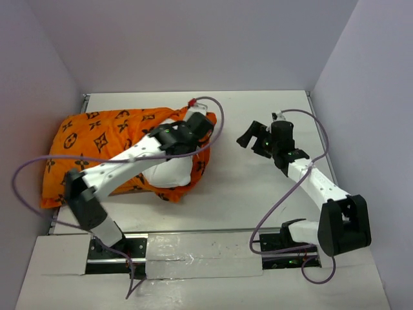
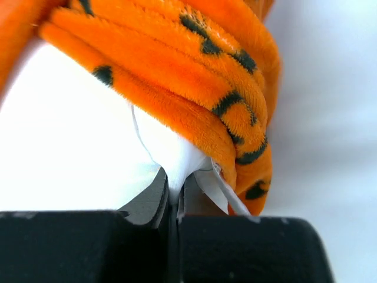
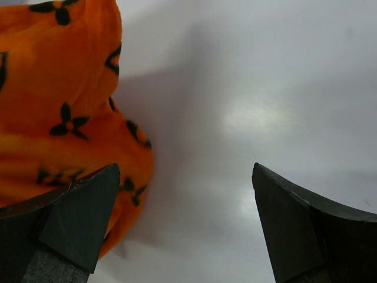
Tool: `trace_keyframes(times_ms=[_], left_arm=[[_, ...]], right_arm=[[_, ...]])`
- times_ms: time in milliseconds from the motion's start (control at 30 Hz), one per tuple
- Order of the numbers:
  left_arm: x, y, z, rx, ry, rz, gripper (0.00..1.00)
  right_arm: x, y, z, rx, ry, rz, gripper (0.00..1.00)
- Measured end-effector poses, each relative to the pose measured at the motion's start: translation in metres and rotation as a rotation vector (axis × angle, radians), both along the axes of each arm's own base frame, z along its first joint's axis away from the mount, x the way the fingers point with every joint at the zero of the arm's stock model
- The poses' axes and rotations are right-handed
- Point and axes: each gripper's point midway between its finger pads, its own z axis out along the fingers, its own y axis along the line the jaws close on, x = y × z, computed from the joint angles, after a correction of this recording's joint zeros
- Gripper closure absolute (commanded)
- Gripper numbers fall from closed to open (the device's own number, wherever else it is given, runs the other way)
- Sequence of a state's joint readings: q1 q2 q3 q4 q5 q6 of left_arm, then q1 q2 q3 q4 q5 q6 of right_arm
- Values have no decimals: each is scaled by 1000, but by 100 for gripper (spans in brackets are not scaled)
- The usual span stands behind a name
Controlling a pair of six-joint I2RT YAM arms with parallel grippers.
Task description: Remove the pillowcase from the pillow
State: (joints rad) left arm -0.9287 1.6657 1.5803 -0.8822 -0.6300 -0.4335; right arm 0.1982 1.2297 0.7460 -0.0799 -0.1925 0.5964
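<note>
I should next move my right gripper outward and across the bare table onto the pillowcase's far corner, because my left gripper is pinching the white pillow (image 1: 173, 171) at the opening.
The orange pillowcase (image 1: 97, 139) with dark brown motifs lies at the left of the table, still around most of the white pillow (image 1: 173, 171), whose end bulges out of the case's open right side. My left gripper (image 1: 201, 124) is at that opening. In the left wrist view it (image 2: 172, 197) is shut on a pinch of the white pillow (image 2: 70, 141) fabric, with the orange pillowcase (image 2: 194, 76) edge bunched just above. My right gripper (image 1: 248, 139) is open and empty over bare table to the right; its wrist view shows the pillowcase (image 3: 59, 112) at left.
White walls close in the table (image 1: 258, 187) at back and on both sides. Purple cables loop from each arm over the table. A taped metal strip runs along the near edge between the arm bases.
</note>
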Motion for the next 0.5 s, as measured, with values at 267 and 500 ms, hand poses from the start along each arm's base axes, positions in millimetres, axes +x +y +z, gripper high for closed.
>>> trace_keyframes(times_ms=[267, 500], left_arm=[[-29, 35, 98, -200, -179, -44, 100], [-36, 35, 84, -186, -150, -59, 100]], right_arm=[[63, 52, 83, 246, -261, 149, 0], [81, 93, 121, 497, -362, 287, 0]])
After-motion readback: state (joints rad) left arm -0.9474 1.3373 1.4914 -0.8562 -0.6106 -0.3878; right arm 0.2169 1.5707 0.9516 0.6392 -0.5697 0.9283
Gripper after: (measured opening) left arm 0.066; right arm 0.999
